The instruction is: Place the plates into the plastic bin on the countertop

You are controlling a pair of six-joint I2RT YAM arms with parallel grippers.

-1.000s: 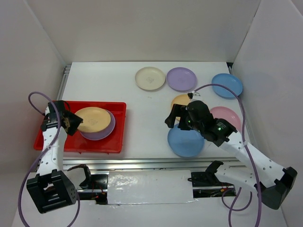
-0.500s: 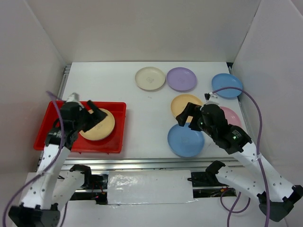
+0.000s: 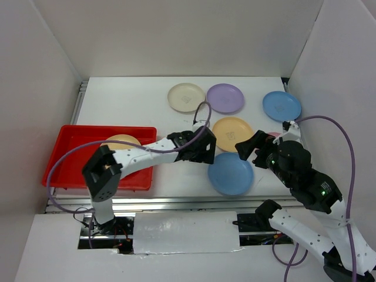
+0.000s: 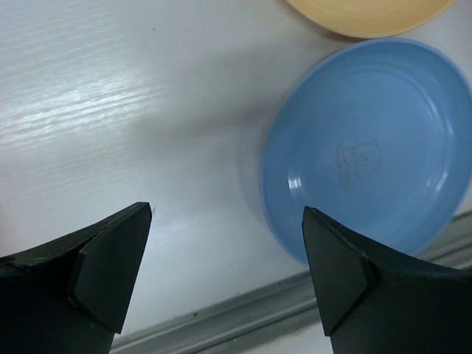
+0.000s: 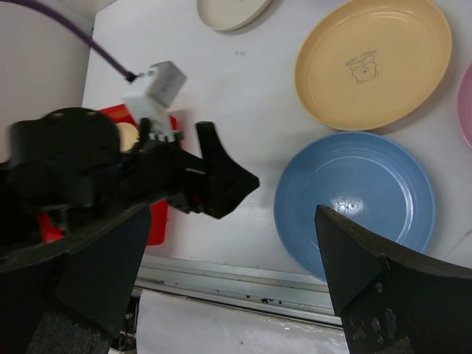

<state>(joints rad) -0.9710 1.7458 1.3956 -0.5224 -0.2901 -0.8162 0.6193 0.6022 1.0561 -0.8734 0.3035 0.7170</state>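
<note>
My left gripper is above the near blue plate and off to one side, and it needs to go down and over to it, onto its rim on the bin side (image 3: pixel 210 174) (image 4: pixel 265 190).
The red plastic bin (image 3: pixel 64 158) sits at the left of the countertop (image 3: pixel 129 106) with a yellow-orange plate (image 3: pixel 120 141) inside, partly hidden by my left arm. My left gripper (image 3: pixel 207 151) (image 4: pixel 225 273) reaches out to the middle, open and empty, just left of the near blue plate (image 3: pixel 231 174) (image 4: pixel 369 155) (image 5: pixel 354 203). Open and empty too, my right gripper (image 3: pixel 251 147) (image 5: pixel 228 273) hovers above that plate's right side. An orange plate (image 3: pixel 232 134) (image 5: pixel 372 59) lies just behind. Cream (image 3: pixel 186 97), purple (image 3: pixel 225 97) and blue (image 3: pixel 281 106) plates lie along the back.
A sliver of a pink plate (image 5: pixel 466 103) shows at the right, mostly under my right arm. The silver rail (image 4: pixel 243 313) runs along the near edge just below the blue plate. White walls enclose the table on three sides.
My left gripper opened over the bin, left the yellow-orange plate there, and swung right to the near blue plate. My right gripper drew back to the right.
</note>
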